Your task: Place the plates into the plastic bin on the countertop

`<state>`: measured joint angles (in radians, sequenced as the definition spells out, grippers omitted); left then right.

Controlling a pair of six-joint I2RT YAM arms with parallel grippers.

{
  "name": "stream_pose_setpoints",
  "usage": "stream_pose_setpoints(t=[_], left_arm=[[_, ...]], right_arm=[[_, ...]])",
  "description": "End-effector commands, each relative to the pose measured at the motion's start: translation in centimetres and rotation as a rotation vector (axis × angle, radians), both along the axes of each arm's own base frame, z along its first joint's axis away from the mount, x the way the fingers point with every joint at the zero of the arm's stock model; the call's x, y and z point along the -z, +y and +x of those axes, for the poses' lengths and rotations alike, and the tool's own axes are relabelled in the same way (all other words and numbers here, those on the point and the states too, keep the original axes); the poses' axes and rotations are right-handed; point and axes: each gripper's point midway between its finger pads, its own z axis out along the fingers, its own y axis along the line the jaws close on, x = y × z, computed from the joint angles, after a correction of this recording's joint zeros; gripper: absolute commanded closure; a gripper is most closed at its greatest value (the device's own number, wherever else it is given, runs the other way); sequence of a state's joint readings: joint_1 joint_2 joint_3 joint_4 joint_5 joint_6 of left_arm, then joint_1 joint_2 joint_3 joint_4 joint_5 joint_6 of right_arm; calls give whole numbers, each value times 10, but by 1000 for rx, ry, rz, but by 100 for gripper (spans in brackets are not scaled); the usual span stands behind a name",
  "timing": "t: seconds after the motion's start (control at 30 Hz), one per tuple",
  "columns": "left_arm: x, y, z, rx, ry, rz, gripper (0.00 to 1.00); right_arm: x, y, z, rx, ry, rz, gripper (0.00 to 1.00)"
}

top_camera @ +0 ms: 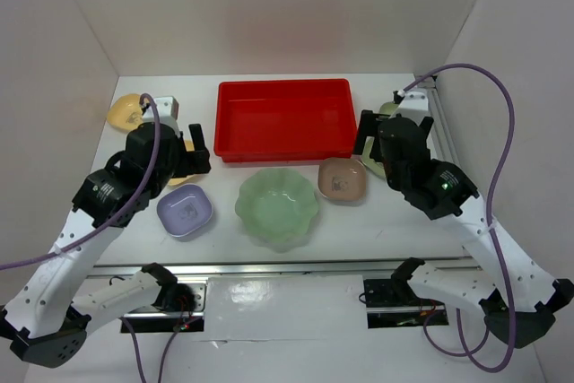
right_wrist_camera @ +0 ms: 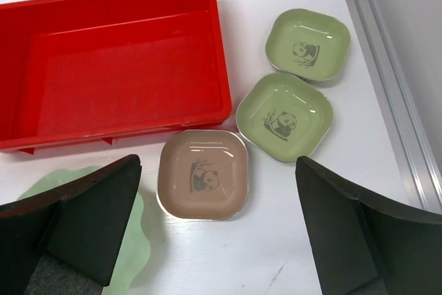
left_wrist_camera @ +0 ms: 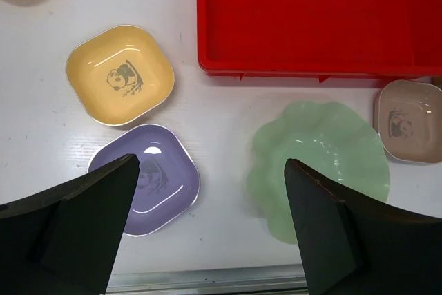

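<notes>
My right gripper comes down next onto the scalloped dish's rim by the pink dish (top_camera: pixel 342 179), since that rim lies below it, to its left in the top view.
The red plastic bin (top_camera: pixel 285 118) stands empty at the back centre of the white countertop (top_camera: pixel 395 221). The large pale-green scalloped dish (top_camera: pixel 278 205) lies in front of it, with a lavender dish (top_camera: pixel 186 210) to its left and a pink dish (top_camera: pixel 342 179) to its right. My left gripper (top_camera: pixel 186 157) is open and empty, held above a yellow dish (left_wrist_camera: pixel 119 75) and the lavender dish (left_wrist_camera: pixel 162 170). My right gripper (right_wrist_camera: pixel 217 162) is open and empty above the pink dish (right_wrist_camera: pixel 202 174). Two light-green dishes (right_wrist_camera: pixel 284 117) (right_wrist_camera: pixel 308 44) lie right of the bin (right_wrist_camera: pixel 110 60).
A second yellow dish (top_camera: pixel 126 111) lies at the back left by the wall. White walls close in the left, back and right sides. A metal rail (right_wrist_camera: pixel 387 81) runs along the right edge, and another (top_camera: pixel 287 266) along the front edge.
</notes>
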<state>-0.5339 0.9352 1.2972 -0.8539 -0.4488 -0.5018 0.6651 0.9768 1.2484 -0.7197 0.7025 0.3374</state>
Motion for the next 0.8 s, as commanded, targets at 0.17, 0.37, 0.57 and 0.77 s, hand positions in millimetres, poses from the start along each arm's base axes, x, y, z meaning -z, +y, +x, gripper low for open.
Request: stream_pose_setpoints(t=[0.17,0.37,0.57,0.77], left_arm=[[-3,0,6,-18,-29,-4,0],[1,0,5,-18,-27,-4,0],[15,-1,7,-23,3,7,0],[34,-1,7,-22,46,33,0]], right_arm=[[5,6,1,-11,-4,2,0],[31,43,9,-165,64,18,0],[87,94,11,-371,148,67,0],[154,129,15,-464,257,69,4]])
